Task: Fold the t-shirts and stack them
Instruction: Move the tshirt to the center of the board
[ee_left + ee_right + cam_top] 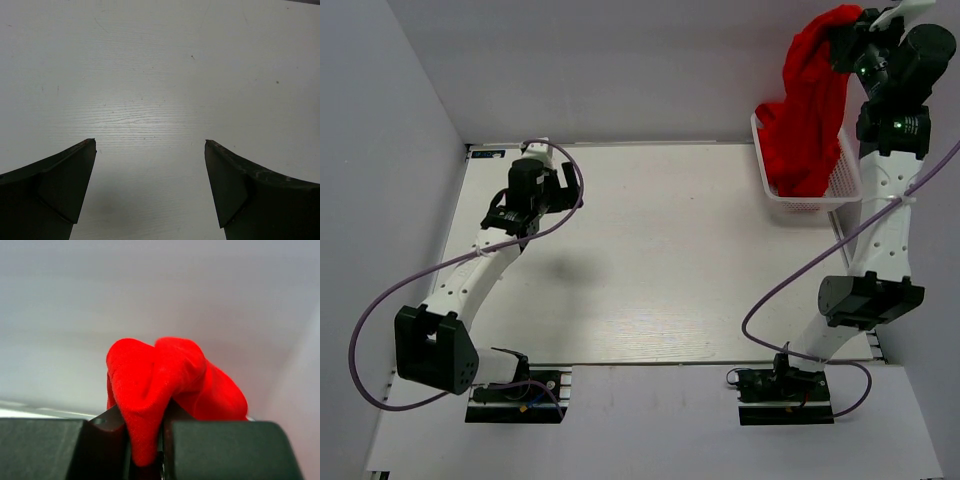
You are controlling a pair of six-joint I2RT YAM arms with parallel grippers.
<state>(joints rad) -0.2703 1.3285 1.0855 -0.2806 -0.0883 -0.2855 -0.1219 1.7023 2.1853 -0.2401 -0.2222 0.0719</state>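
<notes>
The robot's left gripper will next go down toward the table's bare middle to grip the red t-shirt (812, 100), because that spot is below the gripper and to its right in the top view.
A bright red t-shirt (812, 100) hangs from my right gripper (844, 38), raised high at the far right above the white mesh basket (847, 180). Its lower part still lies bunched in the basket. In the right wrist view the gripper (150, 440) is shut on a fold of the red t-shirt (160, 375), which bulges above the jaws. My left gripper (525, 208) hovers over the bare table at the far left. In the left wrist view it (150, 145) is open and empty over the white tabletop.
The white table (660, 250) spans the middle. Grey walls close the back and both sides. A purple cable (570, 180) loops by the left arm, another (800, 275) by the right arm.
</notes>
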